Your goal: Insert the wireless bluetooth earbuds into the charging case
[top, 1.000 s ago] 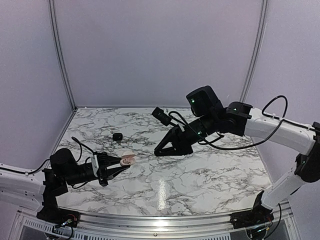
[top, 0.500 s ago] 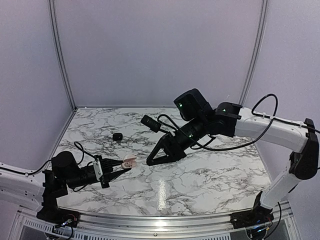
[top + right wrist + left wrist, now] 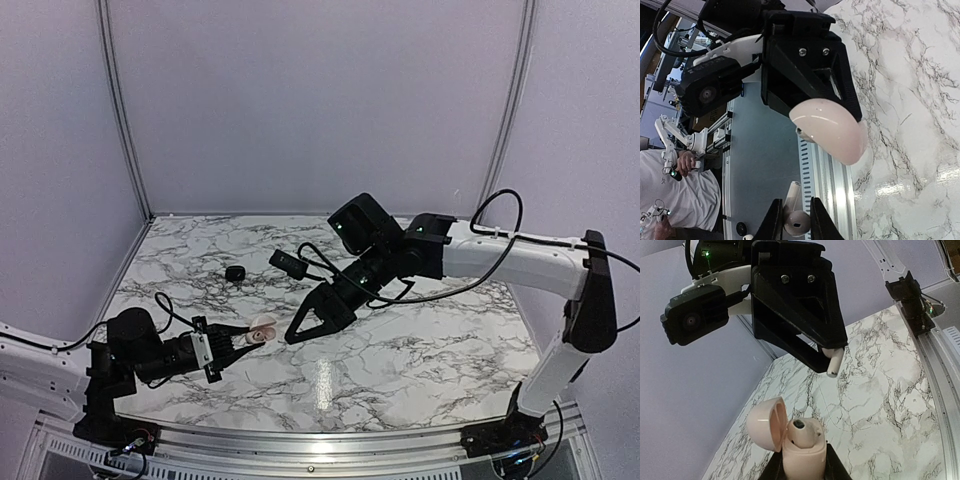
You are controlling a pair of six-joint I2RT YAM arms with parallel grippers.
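Note:
The marble below my right gripper and to its right in the top view is bare, so I will move away from the case (image 3: 262,327), lower the earbud there and let go.
My left gripper (image 3: 243,339) is shut on the open cream-pink charging case (image 3: 262,327) and holds it above the table at the front left. In the left wrist view the case (image 3: 802,452) has its lid (image 3: 766,423) swung left, and one cream earbud (image 3: 804,431) sits in it. My right gripper (image 3: 294,336) is shut on a second cream earbud (image 3: 796,216), whose stem sticks out of the fingertips (image 3: 834,361). It hovers just right of the case, apart from it. The case lid also shows in the right wrist view (image 3: 832,129).
A small black round object (image 3: 235,273) lies on the marble table (image 3: 420,350) behind the left gripper. The metal rail (image 3: 300,440) runs along the table's front edge. Grey walls enclose the back and sides.
My right arm has swung left and down with the earbud, from mid-table to just beside the case. My left gripper with the case has dropped slightly towards the front.

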